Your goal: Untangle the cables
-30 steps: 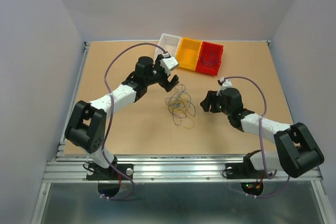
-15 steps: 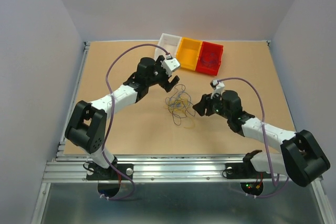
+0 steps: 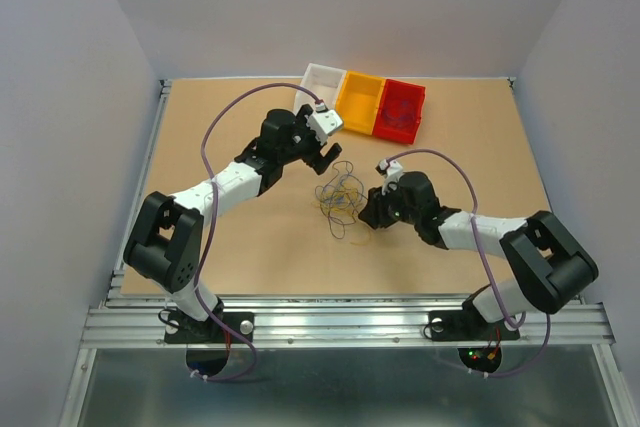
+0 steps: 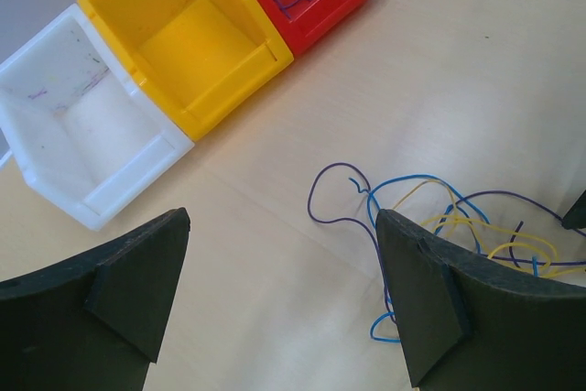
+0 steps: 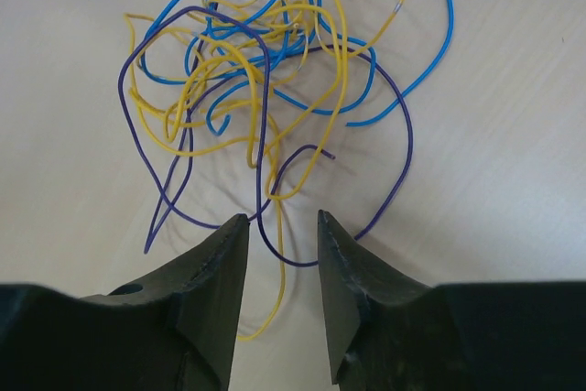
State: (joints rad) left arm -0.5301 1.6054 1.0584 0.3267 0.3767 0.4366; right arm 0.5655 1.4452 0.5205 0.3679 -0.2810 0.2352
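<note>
I need to tilt my left gripper toward the right gripper next and come back onto the purple loop (image 3: 363,196) (image 4: 525,197), because it is to its right in the top view.
The cables (image 3: 342,201) lie in a loose tangle of thin yellow, blue and purple wires on the table's middle. My right gripper (image 3: 366,211) sits low at the tangle's right edge. In the right wrist view the cables (image 5: 265,89) spread just ahead of the right gripper (image 5: 282,217). Its jaws stand narrowly apart, with a purple loop and a yellow strand lying between them, unclamped. My left gripper (image 3: 328,155) hovers wide open beyond the tangle's far left side. In the left wrist view the left gripper (image 4: 284,217) holds nothing and the cables (image 4: 439,212) run behind its right finger.
Three small bins stand in a row at the back: a white bin (image 3: 322,77), a yellow bin (image 3: 360,102) and a red bin (image 3: 404,84). The left wrist view shows the white bin (image 4: 101,116), the yellow bin (image 4: 197,43), and the red bin (image 4: 339,2) with purple wires inside.
My right gripper has moved left across the table to the tangle's edge and its jaws have narrowed. The left arm has barely shifted.
</note>
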